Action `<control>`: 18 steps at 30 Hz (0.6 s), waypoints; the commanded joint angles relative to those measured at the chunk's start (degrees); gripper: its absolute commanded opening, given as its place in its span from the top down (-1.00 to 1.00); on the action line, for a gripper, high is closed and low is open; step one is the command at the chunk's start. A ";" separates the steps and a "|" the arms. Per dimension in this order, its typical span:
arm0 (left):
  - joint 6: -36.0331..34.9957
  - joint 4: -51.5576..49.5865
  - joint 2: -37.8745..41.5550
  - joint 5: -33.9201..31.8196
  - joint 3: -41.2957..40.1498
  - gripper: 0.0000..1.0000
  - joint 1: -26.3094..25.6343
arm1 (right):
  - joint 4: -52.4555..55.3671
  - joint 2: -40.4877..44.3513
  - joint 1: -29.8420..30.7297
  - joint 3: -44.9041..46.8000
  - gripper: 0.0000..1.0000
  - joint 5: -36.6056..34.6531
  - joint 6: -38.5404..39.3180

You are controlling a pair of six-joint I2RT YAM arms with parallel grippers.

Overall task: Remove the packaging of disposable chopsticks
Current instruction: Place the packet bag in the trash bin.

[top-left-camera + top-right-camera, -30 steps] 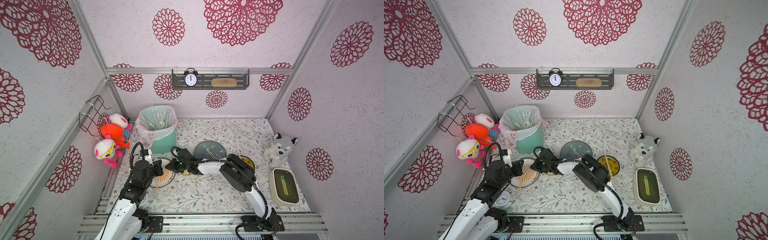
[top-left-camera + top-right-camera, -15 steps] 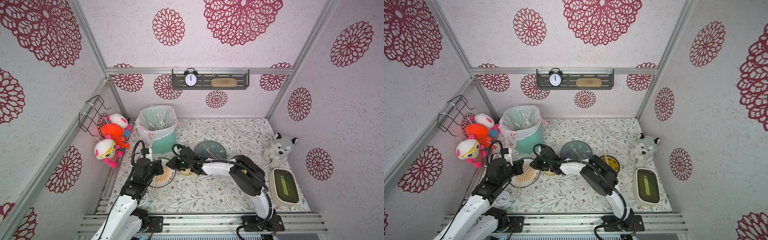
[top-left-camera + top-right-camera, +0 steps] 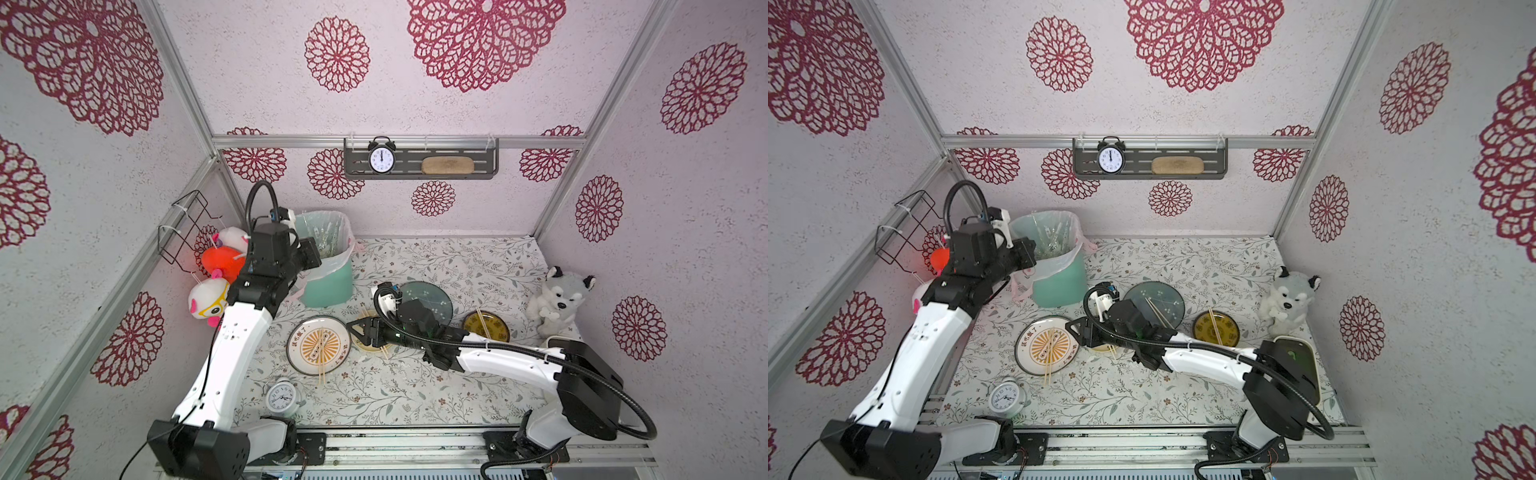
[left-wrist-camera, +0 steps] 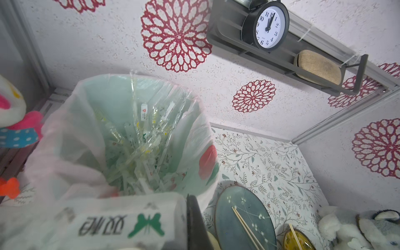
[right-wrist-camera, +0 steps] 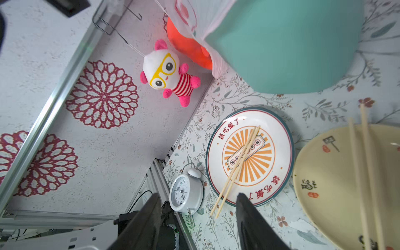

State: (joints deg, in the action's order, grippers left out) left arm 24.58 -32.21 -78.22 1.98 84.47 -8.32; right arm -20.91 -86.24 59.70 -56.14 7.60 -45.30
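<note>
The left gripper needs to carry the packaging outward next and release it over the mint bin's opening, since the opening lies outward and the bin has discarded sleeves inside.
My left gripper is raised beside the rim of the mint bin and shut on the packaging, a white sleeve with a green butterfly print lying against its dark finger. Several discarded sleeves lie inside the bin. My right gripper stands open and empty, low over the cream plate, where a pair of disposable chopsticks rests. Other bare pairs lie on the orange-rayed plate, the teal plate and the yellow dish.
A white alarm clock stands near the front edge by the orange-rayed plate. Plush toys hang on the left wall, a husky plush sits at the right, and a green-lidded box is behind the right arm.
My left arm has lifted from the orange-rayed plate up to the bin, carrying the sleeve. My right gripper has opened over the cream plate.
</note>
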 commanded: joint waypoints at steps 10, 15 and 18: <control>-5.18 -32.87 -33.72 -5.43 41.67 1.00 0.41 | 7.28 21.66 -1.84 15.27 -0.18 -17.78 5.13; -5.99 -31.18 -36.61 1.69 48.00 1.00 -1.24 | 7.28 25.89 -1.90 19.12 -0.18 -19.51 5.16; -4.13 -30.85 -36.89 11.58 50.43 1.00 -0.12 | 7.11 28.00 -1.95 21.62 -0.18 -20.80 4.72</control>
State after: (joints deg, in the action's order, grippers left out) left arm 20.38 -62.63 -116.79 5.34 131.79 -8.45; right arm -12.93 -60.71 57.91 -35.70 -9.93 -41.50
